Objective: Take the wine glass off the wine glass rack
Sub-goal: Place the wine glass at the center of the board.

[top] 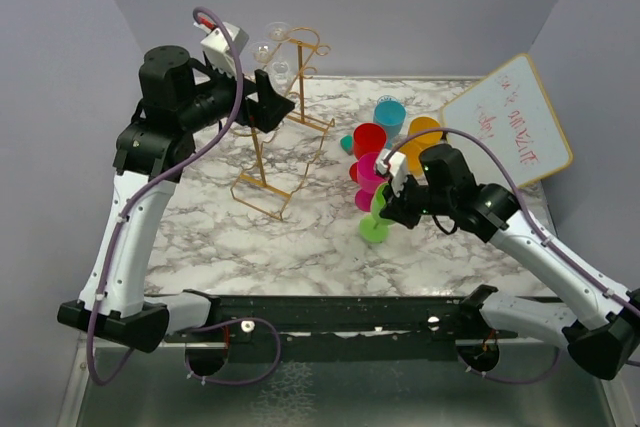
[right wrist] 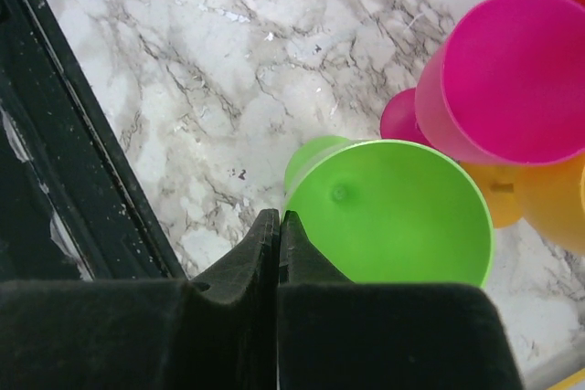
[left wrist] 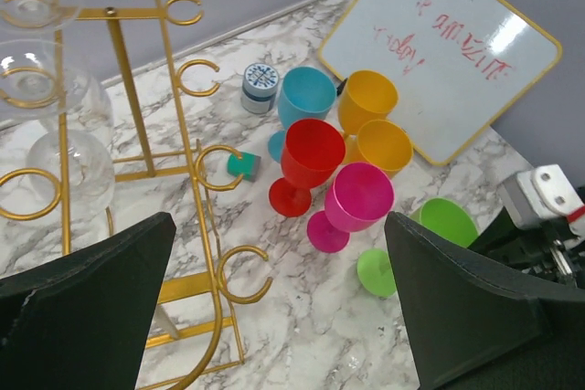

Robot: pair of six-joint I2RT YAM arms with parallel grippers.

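Note:
My right gripper shifts toward bare tabletop by the orange goblets next and releases the green goblet [right wrist: 393, 216], as that spot lies to the gripper's right in the top view.
The gold wire wine glass rack [top: 258, 152] stands at the back left of the marble table; its scroll hooks show in the left wrist view [left wrist: 196, 125]. Clear wine glasses [top: 270, 47] hang upside down from its far arms, at the left edge of the left wrist view [left wrist: 69, 171]. My left gripper [top: 275, 107] is open and empty, raised beside the rack's upper part, with one hook between its fingers [left wrist: 283, 317]. My right gripper [top: 388, 209] is shut on the rim of a green plastic goblet [right wrist: 393, 216], holding it just above the table.
Red [top: 369, 139], blue [top: 390, 115], orange [top: 422, 132] and magenta [top: 372, 172] goblets cluster right of centre, close behind the green one. A whiteboard [top: 510, 122] leans at the back right. A small round tin [left wrist: 260, 87] and a teal block [left wrist: 242, 165] lie near the rack.

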